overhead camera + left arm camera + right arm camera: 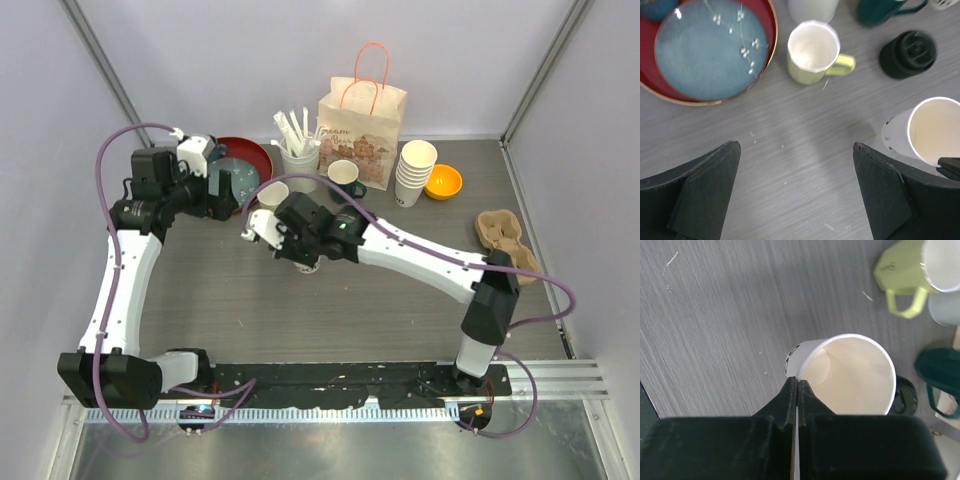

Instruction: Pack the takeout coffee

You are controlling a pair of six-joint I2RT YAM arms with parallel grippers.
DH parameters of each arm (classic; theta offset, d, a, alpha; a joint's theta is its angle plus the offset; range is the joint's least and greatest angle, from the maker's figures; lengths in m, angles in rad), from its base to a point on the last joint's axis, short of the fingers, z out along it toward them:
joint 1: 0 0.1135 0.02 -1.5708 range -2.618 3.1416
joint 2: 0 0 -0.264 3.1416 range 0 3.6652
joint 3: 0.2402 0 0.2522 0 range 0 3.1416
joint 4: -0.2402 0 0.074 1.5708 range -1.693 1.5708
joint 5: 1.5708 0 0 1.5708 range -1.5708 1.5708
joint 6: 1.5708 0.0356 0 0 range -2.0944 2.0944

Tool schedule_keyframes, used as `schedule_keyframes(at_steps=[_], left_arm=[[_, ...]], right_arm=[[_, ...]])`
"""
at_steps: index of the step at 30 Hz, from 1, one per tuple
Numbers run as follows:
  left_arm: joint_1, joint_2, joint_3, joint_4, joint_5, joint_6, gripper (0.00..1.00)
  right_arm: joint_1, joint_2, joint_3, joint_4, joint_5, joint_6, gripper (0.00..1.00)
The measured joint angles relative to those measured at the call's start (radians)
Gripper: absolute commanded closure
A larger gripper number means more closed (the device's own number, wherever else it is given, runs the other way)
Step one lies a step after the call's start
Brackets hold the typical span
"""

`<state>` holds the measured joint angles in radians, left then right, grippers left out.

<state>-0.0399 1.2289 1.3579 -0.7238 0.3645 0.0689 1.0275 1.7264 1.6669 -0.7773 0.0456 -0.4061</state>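
Note:
The right gripper lowers and shifts to the left in the top view next, since the cup hangs raised and goes onto empty table by the yellow mug after that.
My right gripper [797,385] is shut on the rim of a cream-white paper cup [852,375], one finger inside and one outside. The cup has no lid, looks empty and is tilted. It also shows in the top view [306,265] under the gripper [290,248], and in the left wrist view [935,130]. A round black lid [907,54] lies on the table beside it, partly hidden behind the cup in the right wrist view [905,396]. No lidded cup is in view. My left gripper [796,190] is open and empty above bare table, near the plates [235,185].
A yellow mug [812,52] and green mug [347,178] stand behind the cup. A blue plate [710,47] lies on a red plate [258,152]. A paper bag [362,120], stacked lidless cups [415,172], an orange bowl [443,181] and a cardboard cup carrier [505,235] stand at the back right.

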Motion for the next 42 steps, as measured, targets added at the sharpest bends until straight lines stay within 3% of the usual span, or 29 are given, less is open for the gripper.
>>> schedule_keyframes(at_steps=[5, 11, 16, 29, 35, 38, 42], left_arm=[[0.057, -0.026, -0.103, -0.006, -0.033, 0.045, 0.0], [0.13, -0.028, -0.125, -0.006, -0.043, 0.049, 0.0], [0.14, -0.027, -0.126, -0.005, -0.029, 0.048, 0.0], [0.154, -0.027, -0.127, -0.002, 0.002, 0.049, 0.0], [0.154, -0.027, -0.127, -0.002, 0.01, 0.049, 0.0], [0.154, -0.027, -0.127, -0.002, 0.018, 0.051, 0.0], [0.154, -0.027, -0.127, -0.002, 0.026, 0.056, 0.0]], right_arm=[[0.019, 0.108, -0.003, 0.068, -0.041, -0.019, 0.99], [0.019, 0.137, -0.098, 0.218, -0.048, -0.013, 0.99], [0.022, 0.137, -0.163, 0.285, -0.051, -0.007, 0.99], [0.024, 0.175, -0.14, 0.36, -0.063, 0.001, 0.99], [0.024, 0.232, -0.063, 0.334, -0.062, -0.006, 0.49], [0.024, 0.235, -0.035, 0.299, -0.063, -0.005, 0.36], [0.024, 0.232, 0.049, 0.246, -0.066, -0.001, 0.27]])
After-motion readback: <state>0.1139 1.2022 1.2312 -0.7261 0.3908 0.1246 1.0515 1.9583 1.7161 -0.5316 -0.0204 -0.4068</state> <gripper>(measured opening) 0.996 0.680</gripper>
